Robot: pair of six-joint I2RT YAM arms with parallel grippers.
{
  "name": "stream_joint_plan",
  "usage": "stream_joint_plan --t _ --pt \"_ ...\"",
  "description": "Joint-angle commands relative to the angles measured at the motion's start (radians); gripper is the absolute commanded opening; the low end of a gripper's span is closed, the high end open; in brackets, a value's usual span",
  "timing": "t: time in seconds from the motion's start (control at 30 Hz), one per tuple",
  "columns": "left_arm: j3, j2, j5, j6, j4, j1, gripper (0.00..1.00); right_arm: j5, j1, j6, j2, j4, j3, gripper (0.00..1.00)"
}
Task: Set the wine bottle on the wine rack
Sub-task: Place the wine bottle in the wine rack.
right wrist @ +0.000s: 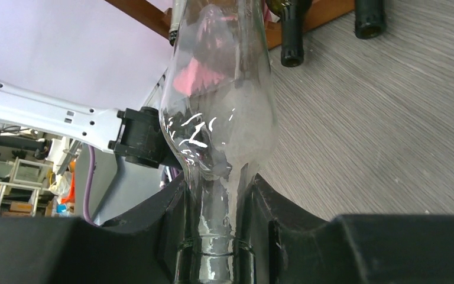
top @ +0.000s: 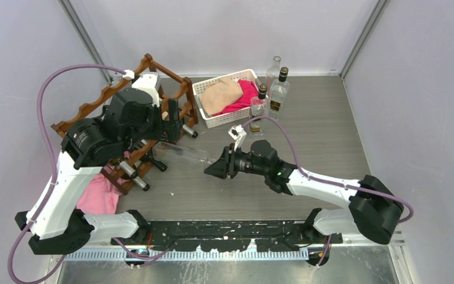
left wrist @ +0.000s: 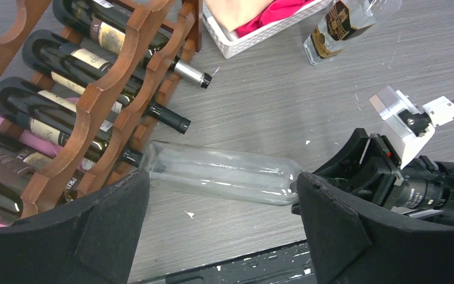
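Observation:
The wine bottle goes base first to the wine rack's front (top: 149,146) (right wrist: 273,36) with my right gripper next and comes free. The wine rack lies to the gripper's left in the top view.
A clear glass wine bottle (top: 180,152) (left wrist: 224,174) (right wrist: 219,118) lies level just above the table, its base toward the wine rack. My right gripper (top: 216,168) (right wrist: 216,195) is shut on its neck. The reddish-brown wine rack (top: 94,109) (left wrist: 112,89) stands at the left with several dark bottles in its tiers. Beside the rack's front, my left gripper (top: 174,127) (left wrist: 221,195) hangs over the clear bottle's body, open, its jaws well above it and not touching it.
A white basket (top: 204,89) with tan and pink cloths stands at the back. Beside it stand two labelled bottles (top: 259,106) and a clear bottle (top: 273,71). A pink cloth (top: 97,195) lies under the rack's near end.

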Motion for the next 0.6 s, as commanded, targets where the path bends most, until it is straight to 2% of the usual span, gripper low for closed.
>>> stream_joint_plan --t 0.0,0.57 --pt "-0.007 -0.040 -0.020 -0.006 -0.017 0.009 0.93 0.073 0.042 -0.023 0.036 0.282 0.112 0.01" --pt "-0.069 -0.088 -0.013 -0.011 0.027 0.021 0.93 0.123 0.099 0.039 0.243 0.356 0.241 0.01"
